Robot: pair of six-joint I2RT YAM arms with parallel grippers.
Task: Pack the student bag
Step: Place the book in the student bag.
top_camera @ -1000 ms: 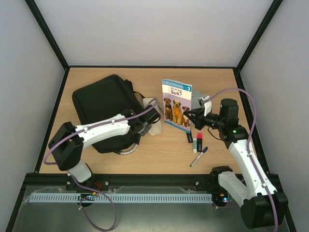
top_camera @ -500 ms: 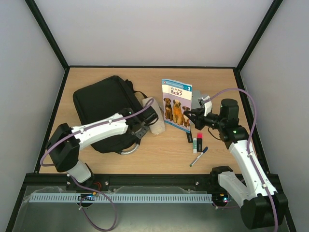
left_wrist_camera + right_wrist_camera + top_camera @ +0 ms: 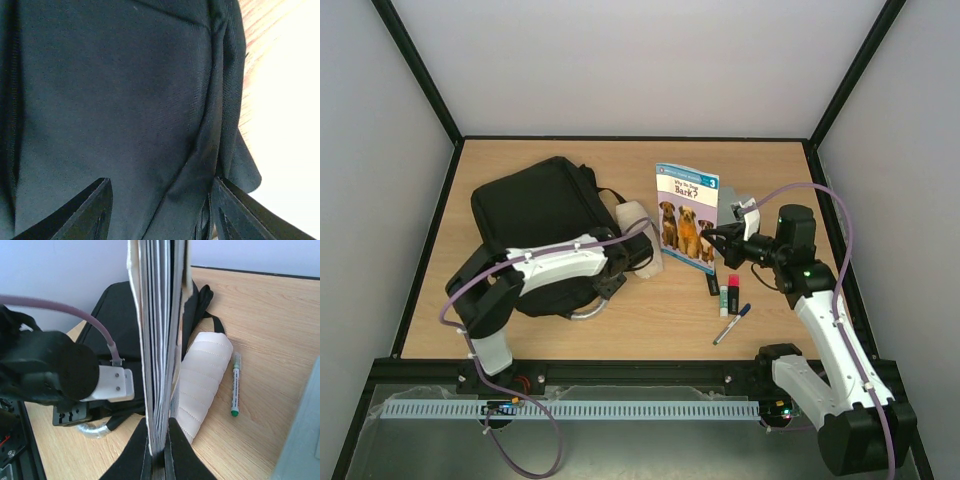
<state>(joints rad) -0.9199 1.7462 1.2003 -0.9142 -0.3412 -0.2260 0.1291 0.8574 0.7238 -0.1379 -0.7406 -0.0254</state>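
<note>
The left gripper's spread fingers are on both sides of the loose fold along the bag's edge (image 3: pixel 189 189) below, so the left gripper should next go down and close on that fabric.
The student bag (image 3: pixel 535 215), black soft fabric, lies at the table's left, its silver loop handle (image 3: pixel 582 312) at the near edge. My left gripper (image 3: pixel 625 268) hovers at the bag's right edge. In the left wrist view it (image 3: pixel 160 215) is open, with a loose fold of the bag's fabric (image 3: pixel 115 100) between the spread fingers (image 3: pixel 90 210). My right gripper (image 3: pixel 720 240) is shut on a dog-cover book (image 3: pixel 686 220), held upright. The right wrist view shows the book (image 3: pixel 159 340) edge-on between the fingers.
A white padded pencil case (image 3: pixel 642 238) lies between bag and book. A green marker (image 3: pixel 724 297), a pink highlighter (image 3: pixel 733 290) and a blue pen (image 3: pixel 731 325) lie near the right arm. A grey object (image 3: pixel 732 210) sits behind the right gripper.
My left gripper has gone from shut to open over the bag's edge, and its elbow has swung right. The right arm and book have not moved.
</note>
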